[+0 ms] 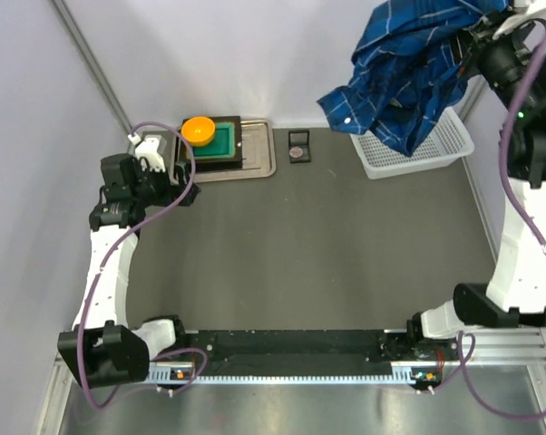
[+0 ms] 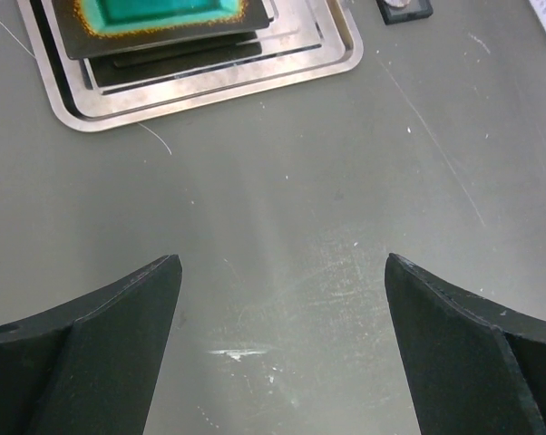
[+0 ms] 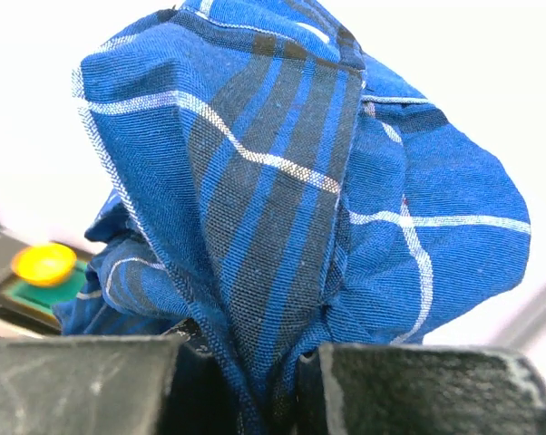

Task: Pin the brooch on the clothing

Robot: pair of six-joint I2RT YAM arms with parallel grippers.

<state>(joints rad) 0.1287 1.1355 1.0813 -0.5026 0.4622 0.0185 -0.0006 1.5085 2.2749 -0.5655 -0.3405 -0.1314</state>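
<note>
My right gripper is above the basket (image 1: 441, 149), and next it will swing back from there and bring the shirt (image 1: 409, 72) down onto the middle of the table.
The clothing, a blue plaid shirt (image 1: 409, 72), hangs bunched in the air at the far right, above a white basket (image 1: 441, 149). My right gripper (image 1: 477, 36) is shut on a fold of it; in the right wrist view the cloth (image 3: 255, 181) is pinched between my fingers (image 3: 255, 390). The brooch (image 1: 299, 153), a small dull round disc, lies in a small black case (image 1: 299, 145) on the table at the far middle; the case's edge (image 2: 407, 9) shows in the left wrist view. My left gripper (image 1: 178, 172) is open and empty over bare table (image 2: 282, 263), at the left.
A metal tray (image 1: 255, 161) at the far left holds a stack of dark trays, a green dish (image 1: 223, 140) and an orange round dish (image 1: 199, 129). The tray (image 2: 255, 82) lies just ahead of my left fingers. Walls close in the left and back.
</note>
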